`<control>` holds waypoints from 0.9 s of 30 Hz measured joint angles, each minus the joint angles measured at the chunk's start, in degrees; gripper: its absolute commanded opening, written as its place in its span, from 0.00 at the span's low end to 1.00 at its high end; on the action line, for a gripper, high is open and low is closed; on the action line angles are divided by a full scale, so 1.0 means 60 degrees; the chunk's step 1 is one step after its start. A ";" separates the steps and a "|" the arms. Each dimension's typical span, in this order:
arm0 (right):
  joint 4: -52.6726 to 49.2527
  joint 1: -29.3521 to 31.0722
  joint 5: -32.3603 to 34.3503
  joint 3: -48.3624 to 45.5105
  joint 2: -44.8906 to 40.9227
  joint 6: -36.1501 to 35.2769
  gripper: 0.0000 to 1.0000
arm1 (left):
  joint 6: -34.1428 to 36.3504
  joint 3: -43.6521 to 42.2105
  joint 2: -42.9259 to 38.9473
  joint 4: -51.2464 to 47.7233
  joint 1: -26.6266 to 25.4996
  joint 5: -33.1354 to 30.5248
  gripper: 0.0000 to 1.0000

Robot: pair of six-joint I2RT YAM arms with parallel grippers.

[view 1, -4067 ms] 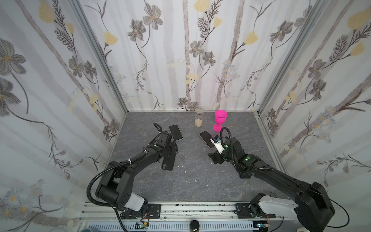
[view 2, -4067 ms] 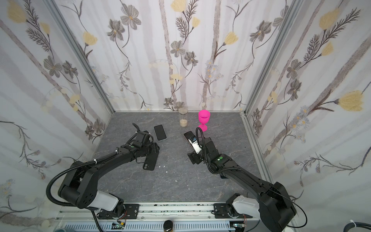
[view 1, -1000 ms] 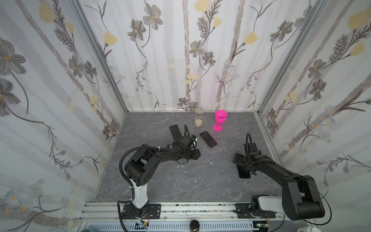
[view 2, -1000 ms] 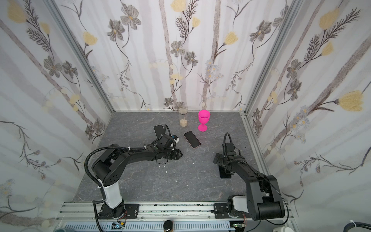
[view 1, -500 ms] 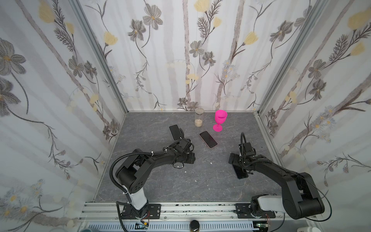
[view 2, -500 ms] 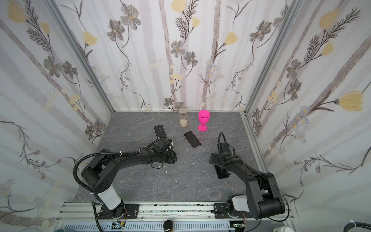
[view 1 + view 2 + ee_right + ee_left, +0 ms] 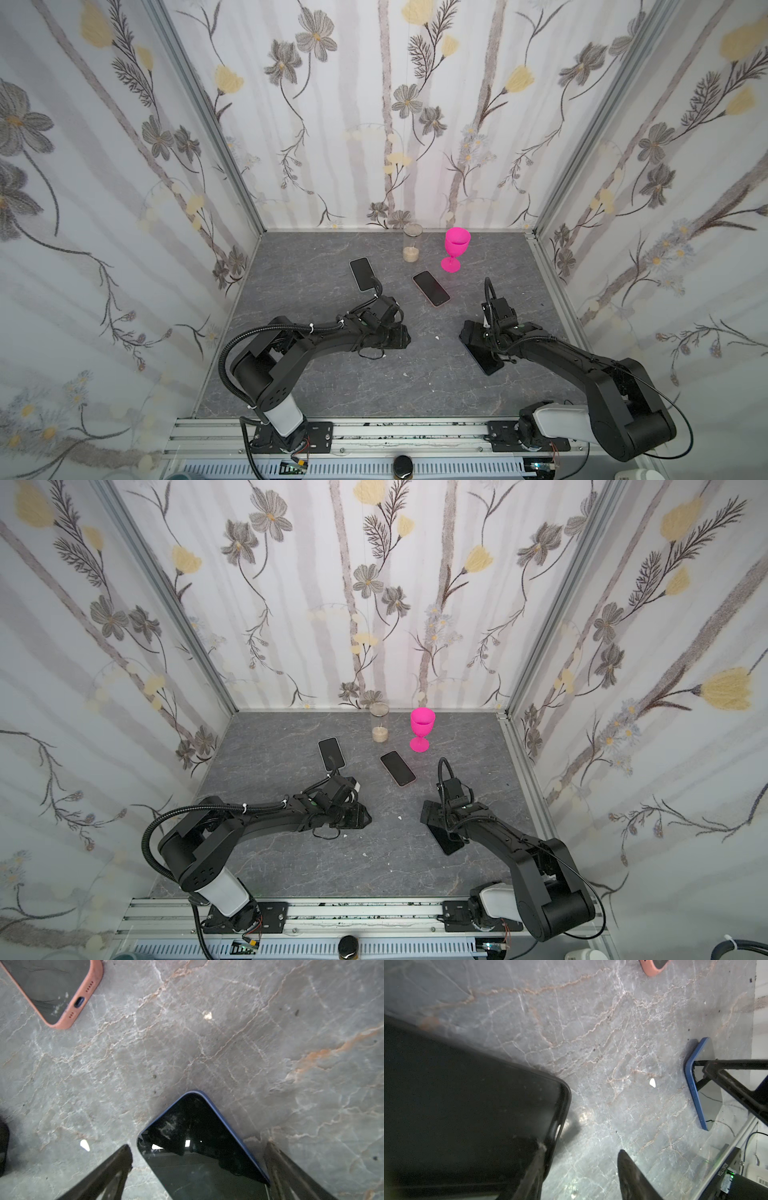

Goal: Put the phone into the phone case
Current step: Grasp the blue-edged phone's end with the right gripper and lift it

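The phone lies at a slant between my open fingers. My right gripper will next move back over the phone's middle (image 7: 481, 358) (image 7: 206, 1178) and turn to close on the phone's long edges.
The phone (image 7: 197, 1157), dark-screened with a blue edge, lies flat on the grey floor at the right (image 7: 485, 356) (image 7: 448, 838). My right gripper (image 7: 197, 1146) stands open, one finger on each side of the phone's corner, low over it (image 7: 478, 337). The black phone case (image 7: 467, 1105) lies near the middle, mostly hidden under my left gripper (image 7: 397, 333) in both top views. My left gripper (image 7: 581, 1149) is open: one finger (image 7: 533, 1167) rests over the case's inside by its rim, the other finger (image 7: 631, 1176) is on bare floor beside it.
A phone in a salmon case (image 7: 431, 288) and a black phone (image 7: 361, 273) lie further back. A glass with beige contents (image 7: 412, 248) and a pink goblet (image 7: 456, 249) stand near the back wall. Papered walls close in three sides.
Over the last second the right gripper and the blue-edged phone have shifted slightly left, toward the middle. The left gripper has edged toward the front with the case under it, its elbow swinging left.
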 measured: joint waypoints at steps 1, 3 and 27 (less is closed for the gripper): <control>-0.0040 0.0040 -0.0044 -0.0047 -0.0069 0.0047 1.00 | -0.0055 -0.0015 -0.0047 -0.0022 -0.0011 0.0040 0.57; -0.0051 0.0113 -0.0055 -0.0109 -0.0138 0.0102 1.00 | -0.0095 -0.0011 -0.0120 -0.0095 -0.0040 0.0051 0.57; -0.1377 0.2772 0.0503 -0.0226 -0.0528 0.1202 0.86 | 0.1606 0.2142 -0.1942 -0.2816 0.1155 -0.1144 0.59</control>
